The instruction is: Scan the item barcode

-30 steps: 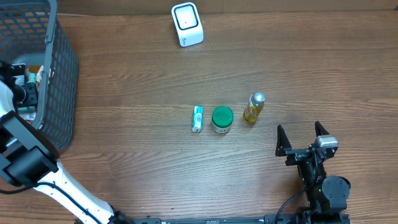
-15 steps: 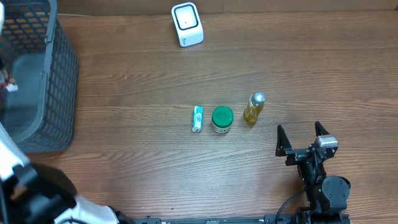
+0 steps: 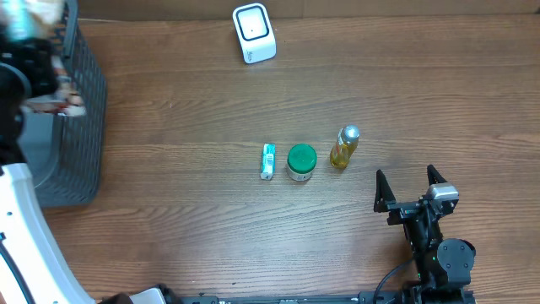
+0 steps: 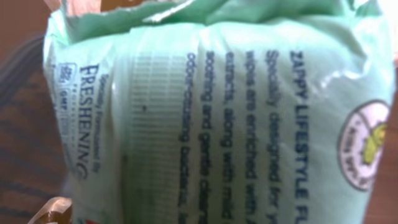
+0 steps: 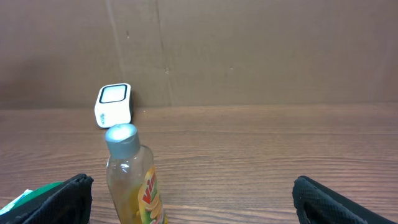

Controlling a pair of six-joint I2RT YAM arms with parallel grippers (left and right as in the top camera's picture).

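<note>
My left gripper swings from the basket toward the small teal box next and lowers the packet onto the table beside that box.
A pale green wipes packet (image 4: 224, 112) with dark blue print fills the left wrist view; no barcode shows on the face I see. Overhead, my left gripper (image 3: 34, 63) hangs blurred above the basket's far-left corner, shut on that packet (image 3: 29, 19). Its fingers are hidden in its own wrist view. The white scanner (image 3: 254, 33) stands at the table's far edge and also shows as the scanner (image 5: 114, 104) in the right wrist view. My right gripper (image 3: 411, 190) rests open at the front right, and nothing lies between the tips of the right gripper (image 5: 196, 198).
A dark mesh basket (image 3: 84, 101) stands at the left edge. In a row mid-table are a small teal box (image 3: 268, 160), a green-lidded jar (image 3: 301, 161) and a yellow bottle (image 3: 343, 148). The bottle (image 5: 134, 180) stands just ahead and left of the right gripper.
The left arm has swung up and back over the basket with the packet, blurred by motion. The right arm and the table items have stayed still.
</note>
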